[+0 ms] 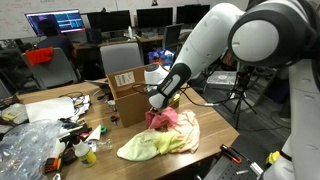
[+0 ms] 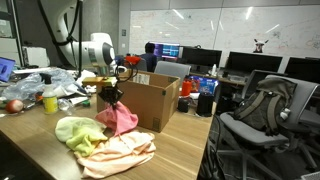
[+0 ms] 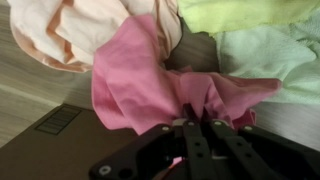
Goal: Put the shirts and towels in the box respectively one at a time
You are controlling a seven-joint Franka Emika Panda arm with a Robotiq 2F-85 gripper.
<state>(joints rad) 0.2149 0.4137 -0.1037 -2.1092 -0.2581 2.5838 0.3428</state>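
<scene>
Next, my gripper rises high over the box's opening point(image 1: 134, 87) and releases the hanging pink cloth, as the open box's rim beside it is above the cloth.
My gripper point(image 3: 197, 112) is shut on a pink cloth point(image 3: 140, 75) and holds it up off the table; the cloth hangs from the fingers in both exterior views point(image 1: 166, 118) point(image 2: 116, 117). The open cardboard box point(image 1: 128, 92) point(image 2: 150, 100) stands right beside the lifted cloth. On the table below lie a light green cloth point(image 1: 150, 145) point(image 2: 75, 130) and a peach cloth point(image 2: 120, 152) point(image 3: 70, 35). The green cloth also shows in the wrist view point(image 3: 265, 45).
Clutter covers the table end away from the box: crumpled plastic point(image 1: 25, 150), small bottles and toys point(image 1: 85, 140), a yellow bottle point(image 2: 50, 102). Office chairs point(image 2: 255, 110) and desks with monitors stand behind. The wooden table edge point(image 2: 170, 165) is near the cloth pile.
</scene>
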